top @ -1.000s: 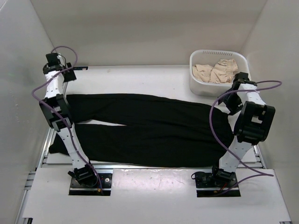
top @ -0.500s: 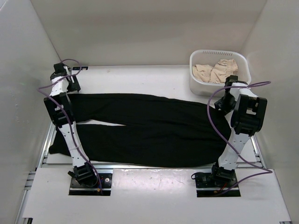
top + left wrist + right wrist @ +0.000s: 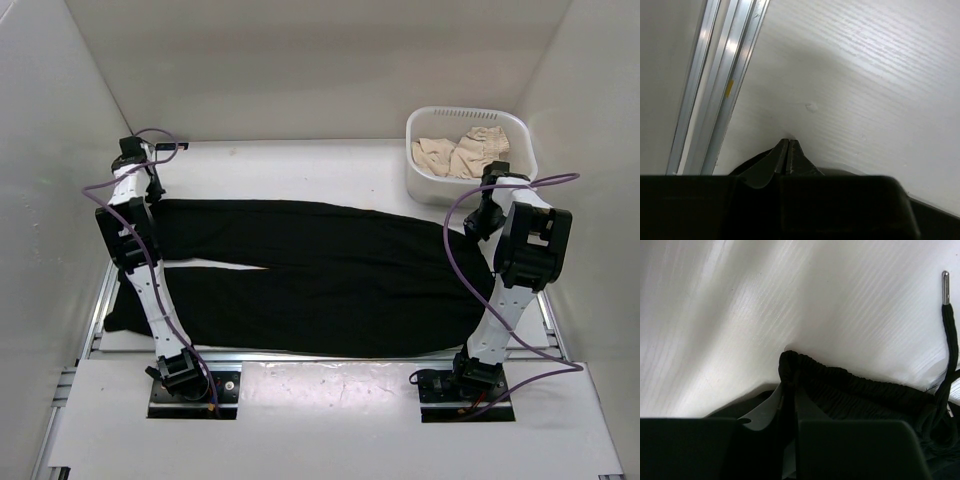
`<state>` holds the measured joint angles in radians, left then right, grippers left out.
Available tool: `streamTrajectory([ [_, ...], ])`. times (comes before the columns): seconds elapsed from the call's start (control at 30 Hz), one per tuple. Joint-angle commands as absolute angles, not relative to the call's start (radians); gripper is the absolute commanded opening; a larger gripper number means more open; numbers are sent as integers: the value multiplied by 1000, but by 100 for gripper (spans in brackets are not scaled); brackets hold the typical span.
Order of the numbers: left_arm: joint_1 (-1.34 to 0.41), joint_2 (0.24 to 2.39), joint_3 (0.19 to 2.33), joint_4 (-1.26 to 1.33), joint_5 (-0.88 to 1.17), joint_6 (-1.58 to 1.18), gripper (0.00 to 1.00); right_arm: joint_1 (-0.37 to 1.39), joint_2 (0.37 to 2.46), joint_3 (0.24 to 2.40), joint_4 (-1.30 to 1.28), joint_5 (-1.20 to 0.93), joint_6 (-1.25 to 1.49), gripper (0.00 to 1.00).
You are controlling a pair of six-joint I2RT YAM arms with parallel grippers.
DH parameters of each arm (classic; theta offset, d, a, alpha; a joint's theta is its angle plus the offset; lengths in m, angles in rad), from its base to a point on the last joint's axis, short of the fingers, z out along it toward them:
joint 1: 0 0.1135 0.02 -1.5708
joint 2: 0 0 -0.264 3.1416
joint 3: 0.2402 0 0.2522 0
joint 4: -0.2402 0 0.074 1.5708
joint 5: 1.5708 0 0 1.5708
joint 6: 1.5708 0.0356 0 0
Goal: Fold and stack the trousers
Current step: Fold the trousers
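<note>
Both legs of the trousers lie side by side. My right gripper will next carry the pinched waistband back over the near corner of the trousers' waist (image 3: 462, 338) and release it.
The black trousers (image 3: 320, 270) lie spread flat across the table, legs to the left and waist to the right. My left gripper (image 3: 143, 186) points down at the far corner of the upper leg's end. In the left wrist view its tips (image 3: 789, 143) are shut on the edge of the black cloth. My right gripper (image 3: 479, 214) is at the far corner of the waist. In the right wrist view it (image 3: 788, 386) is shut on a pinched fold of the gathered waistband (image 3: 855, 387). A drawstring (image 3: 950, 340) with a metal tip trails at the right.
A white basket (image 3: 425, 186) holding beige cloth garments (image 3: 462, 152) stands at the back right, just beyond the right gripper. An aluminium rail (image 3: 720, 90) runs along the table's left edge. White walls close in on the left, right and back.
The left arm dropped to the upper leg's end and its jaws closed. The right arm came down at the waist corner and its jaws closed on the waistband.
</note>
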<state>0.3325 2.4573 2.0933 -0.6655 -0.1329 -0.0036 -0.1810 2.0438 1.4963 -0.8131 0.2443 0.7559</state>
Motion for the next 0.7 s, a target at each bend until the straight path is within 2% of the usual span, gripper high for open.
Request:
streamTrajectory([
  [0.0,336,2407,2084,-738,-217,0,14,-176,2023,1514,-822,241,746,2],
  [0.13,336,2344,2128,-738,-305,0,14,-176,1961,1523,-844,232,707,0],
  [0.3,347,2066,2059,-738,-407,0,14,-176,1746,1523,-917,232,602,0],
  [0.43,419,1794,1849,-738,-407,0,14,-176,1554,1381,-954,222,597,0],
  [0.53,465,1585,1578,-738,-407,0,14,-202,1392,1159,-954,212,640,0],
  [0.57,474,1536,1425,-738,-407,0,14,-202,1317,1105,-968,212,650,0],
  [0.67,524,1370,1206,-710,-416,0,14,-265,1182,930,-999,212,678,0],
])
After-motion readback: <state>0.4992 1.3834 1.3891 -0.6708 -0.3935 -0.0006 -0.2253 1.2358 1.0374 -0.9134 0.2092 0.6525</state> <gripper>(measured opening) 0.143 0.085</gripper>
